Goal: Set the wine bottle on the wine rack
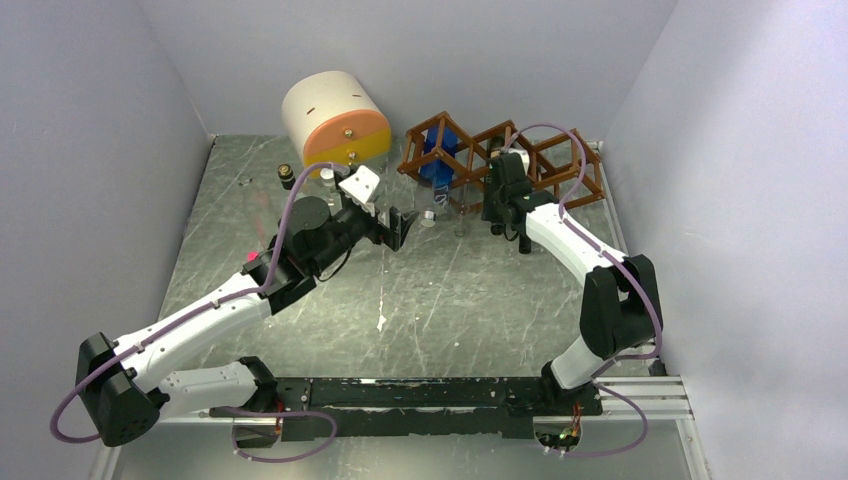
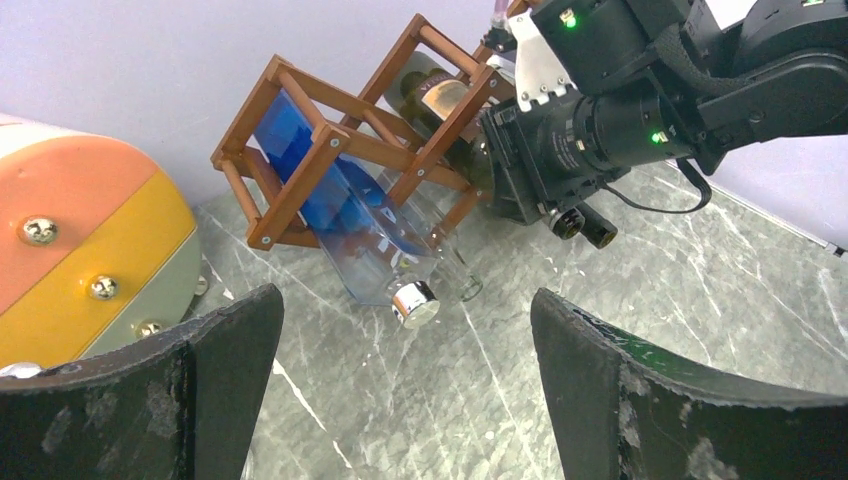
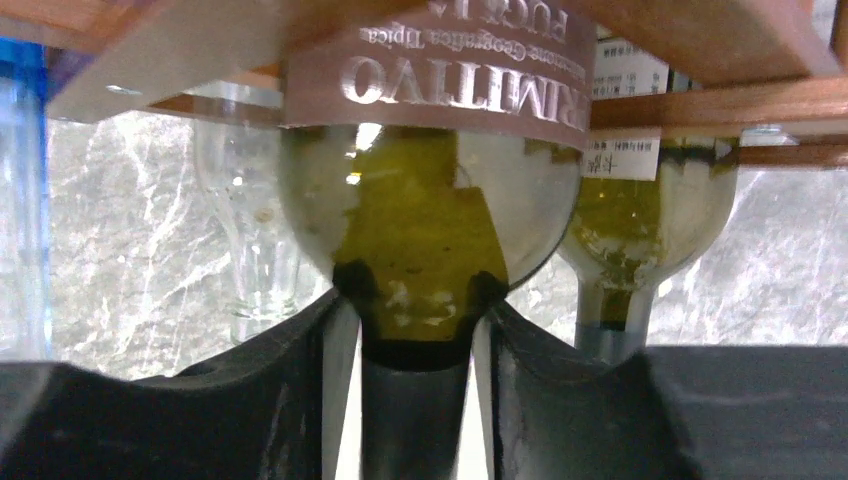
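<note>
My left gripper will swing to the left in the top view next, and turn and come down onto the black bottle cap (image 1: 286,172), because its open fingers still face the rack (image 1: 545,160).
The reddish-brown wine rack (image 1: 545,160) stands at the back right and also shows in the left wrist view (image 2: 300,150). A green wine bottle with a "PRIMITIVO" label (image 3: 430,200) lies in its middle cell, neck towards me, and shows in the left wrist view (image 2: 440,95). My right gripper (image 3: 415,290) is open around the bottle's neck just below the shoulder; in the top view it (image 1: 497,205) is at the rack's front. My left gripper (image 1: 405,228) is open and empty above the floor, left of the rack, facing it (image 2: 405,330).
A blue bottle (image 2: 340,220) with a silver cap sits in the rack's left cell. A clear glass bottle (image 3: 250,230) and another green bottle (image 3: 650,220) flank the wine bottle. The round cream-and-orange drawer unit (image 1: 335,120) stands back left, with small bottles (image 1: 287,177) beside it.
</note>
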